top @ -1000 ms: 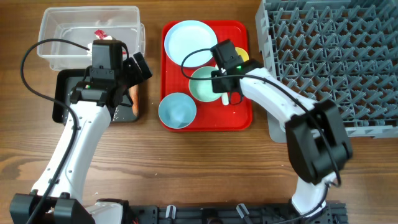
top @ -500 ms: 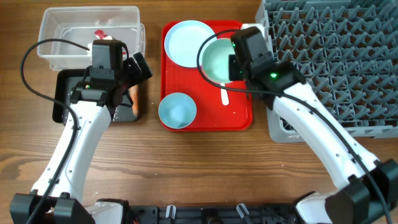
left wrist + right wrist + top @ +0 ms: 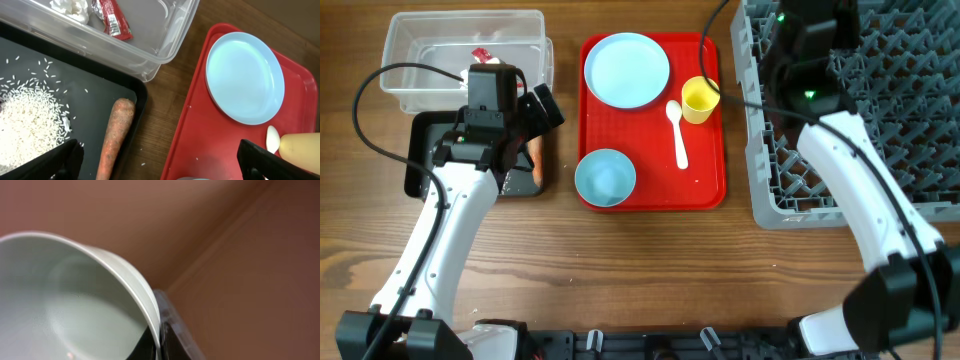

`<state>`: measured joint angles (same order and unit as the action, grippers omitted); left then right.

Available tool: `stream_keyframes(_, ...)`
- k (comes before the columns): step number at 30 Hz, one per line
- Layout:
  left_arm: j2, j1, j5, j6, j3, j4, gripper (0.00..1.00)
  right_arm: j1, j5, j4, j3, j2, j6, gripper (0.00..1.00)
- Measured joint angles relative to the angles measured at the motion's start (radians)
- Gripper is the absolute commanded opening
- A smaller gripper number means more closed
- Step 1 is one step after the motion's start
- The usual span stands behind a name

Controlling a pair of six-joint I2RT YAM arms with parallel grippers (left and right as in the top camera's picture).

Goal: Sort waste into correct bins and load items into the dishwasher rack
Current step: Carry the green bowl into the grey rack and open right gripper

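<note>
The pale green bowl (image 3: 70, 310) is hanging above the pegs, so the robot's right gripper needs to lower it next toward the far corner of the rack beside the red tray and release it there.
My right gripper (image 3: 157, 342) is shut on the rim of the pale green bowl (image 3: 70, 310). In the overhead view it is raised over the back left of the grey dishwasher rack (image 3: 880, 110), where the arm (image 3: 807, 40) hides the bowl. On the red tray (image 3: 710, 190) lie the pale blue plate (image 3: 626, 68), pale blue bowl (image 3: 605, 178), yellow cup (image 3: 699, 99) and white spoon (image 3: 676, 132). My left gripper (image 3: 160, 167) is open and empty above the black tray's (image 3: 100, 90) right edge, near the carrot (image 3: 116, 132) and the rice (image 3: 27, 130).
The clear tub (image 3: 420, 75) at the back left holds the red wrapper (image 3: 112, 20) and the white scrap (image 3: 72, 6). The rack fills the right side of the table, its pegs upright. A few rice grains lie on the wood between the black and red trays.
My right gripper has lifted the pale green bowl off the red tray and carried it back and right over the rack. The spoon and cup now show. The left arm has not moved.
</note>
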<state>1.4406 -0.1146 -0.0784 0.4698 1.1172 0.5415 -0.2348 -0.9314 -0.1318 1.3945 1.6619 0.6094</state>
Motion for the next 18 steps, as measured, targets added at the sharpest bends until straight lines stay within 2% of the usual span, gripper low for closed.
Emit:
stream_keyframes(4,0.000,0.000,0.000,0.000,0.000,-0.001,1.00,0.040,0.014,-0.243,0.003,0.134,0.383,0.04)
stream_keyframes(9,0.000,0.000,0.000,0.000,0.000,0.000,1.00,0.049,0.079,-0.466,0.003,0.317,0.695,0.04)
stream_keyframes(14,0.000,0.000,0.000,0.000,0.000,-0.001,1.00,0.056,0.167,-0.547,0.003,0.443,0.815,0.04)
stream_keyframes(18,0.000,0.000,0.000,0.000,0.000,-0.001,1.00,0.069,0.208,-0.602,0.003,0.503,0.835,0.04)
